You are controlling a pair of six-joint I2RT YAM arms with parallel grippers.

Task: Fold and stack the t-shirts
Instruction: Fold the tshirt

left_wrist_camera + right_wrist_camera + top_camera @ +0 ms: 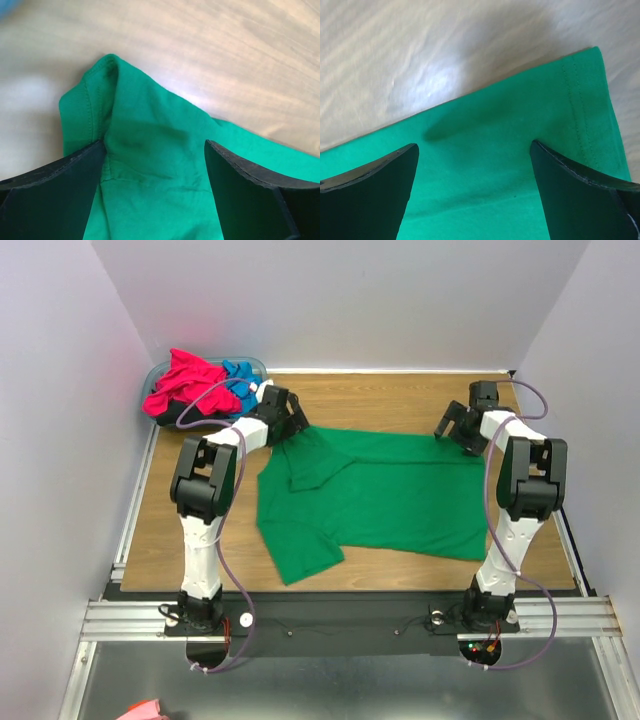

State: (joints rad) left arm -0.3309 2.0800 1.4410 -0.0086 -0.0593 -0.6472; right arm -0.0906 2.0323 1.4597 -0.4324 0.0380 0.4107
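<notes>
My left gripper moves back over the shirt and down onto the sleeve's near corner (288,578) next, since that corner lies well back from it, toward the bar.
The bright green t-shirt (380,495) lies spread on the wooden table, its far edge folded over, one sleeve pointing toward the near left. My left gripper (288,420) is open over the shirt's far left corner (150,145), its fingers (55,190) either side of the cloth. My right gripper (455,430) is open over the far right corner with the hem (520,150), fingers (580,195) apart above it. Magenta-pink (185,380) and bright blue (240,380) shirts lie piled at the far left; something black shows under the pile.
A translucent blue basin (255,364) holds the pile in the far left corner. White walls close in the table (380,400) on three sides. A metal rail (350,615) runs along the near edge. A pink scrap (140,708) lies below the table.
</notes>
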